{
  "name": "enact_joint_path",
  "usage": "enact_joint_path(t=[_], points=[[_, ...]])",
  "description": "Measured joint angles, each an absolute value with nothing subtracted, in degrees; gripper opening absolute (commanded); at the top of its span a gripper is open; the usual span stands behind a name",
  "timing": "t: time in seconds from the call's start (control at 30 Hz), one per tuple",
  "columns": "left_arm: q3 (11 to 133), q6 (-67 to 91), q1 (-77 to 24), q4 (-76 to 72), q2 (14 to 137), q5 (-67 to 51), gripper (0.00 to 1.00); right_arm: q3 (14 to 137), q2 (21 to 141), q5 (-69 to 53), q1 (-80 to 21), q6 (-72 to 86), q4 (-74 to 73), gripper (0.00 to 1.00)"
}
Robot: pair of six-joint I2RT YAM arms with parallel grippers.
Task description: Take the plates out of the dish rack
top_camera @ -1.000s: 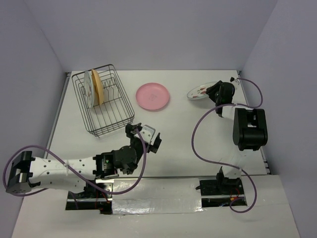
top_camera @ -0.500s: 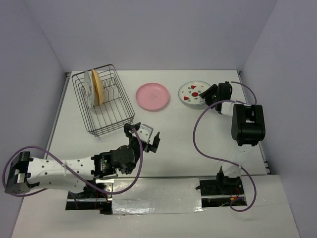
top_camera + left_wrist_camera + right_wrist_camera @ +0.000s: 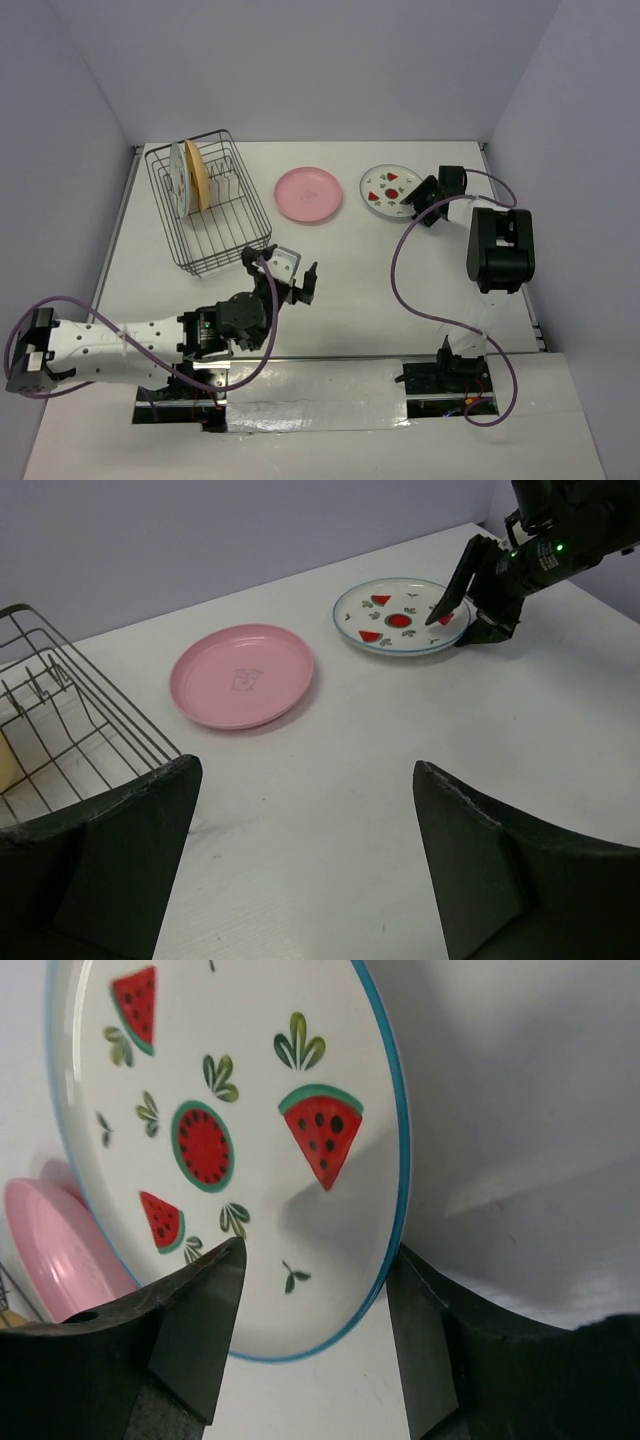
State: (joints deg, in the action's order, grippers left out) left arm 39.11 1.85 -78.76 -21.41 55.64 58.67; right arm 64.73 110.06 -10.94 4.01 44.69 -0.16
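My left gripper moves outward and to the left in the top view, onto the plate's upper rim (image 3: 180, 178) next, as the pale plate still stands in the rack (image 3: 250, 195).
The white plate with red watermelon marks (image 3: 388, 187) lies flat on the table right of the plain pink plate (image 3: 309, 193). My right gripper (image 3: 416, 198) is open at its right rim, one finger over the plate and one outside the rim (image 3: 318, 1250). The dark wire dish rack (image 3: 250, 195) stands at the back left. A yellow-orange plate (image 3: 194, 176) and a pale plate (image 3: 177, 177) stand upright in it. My left gripper (image 3: 283, 266) is open and empty near the rack's front right corner. The left wrist view shows the pink plate (image 3: 242, 674), the white plate (image 3: 402, 615) and the rack's corner (image 3: 80, 730).
The right arm's black body (image 3: 501, 248) and its purple cable (image 3: 400, 270) are at the right side of the table. Grey walls close the table at the back and both sides.
My right gripper brought the white plate from tilted in the air down and left onto the table, then opened. My left gripper shifted slightly left, towards the rack.
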Motion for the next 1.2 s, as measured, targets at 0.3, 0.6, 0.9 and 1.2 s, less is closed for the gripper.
enact_joint_path(t=[0.3, 0.6, 0.9, 1.2], points=[[55.31, 13.39, -59.88, -1.93, 63.46, 55.02, 0.99, 63.83, 106.17, -11.68, 4.64, 43.35, -10.11, 0.74], [66.57, 22.96, -31.42, 10.61, 67.33, 41.04, 0.84, 49.25, 91.07, -21.04, 5.41, 43.03, -6.57, 0.73], [73.23, 24.01, -6.68, 15.90, 73.47, 25.61, 0.53, 46.94, 71.61, -24.56, 5.02, 39.72, -1.28, 0.74], [72.25, 21.69, 4.19, 15.75, 79.59, 15.55, 0.50, 44.66, 69.45, -25.91, 5.02, 39.53, -0.40, 0.74]])
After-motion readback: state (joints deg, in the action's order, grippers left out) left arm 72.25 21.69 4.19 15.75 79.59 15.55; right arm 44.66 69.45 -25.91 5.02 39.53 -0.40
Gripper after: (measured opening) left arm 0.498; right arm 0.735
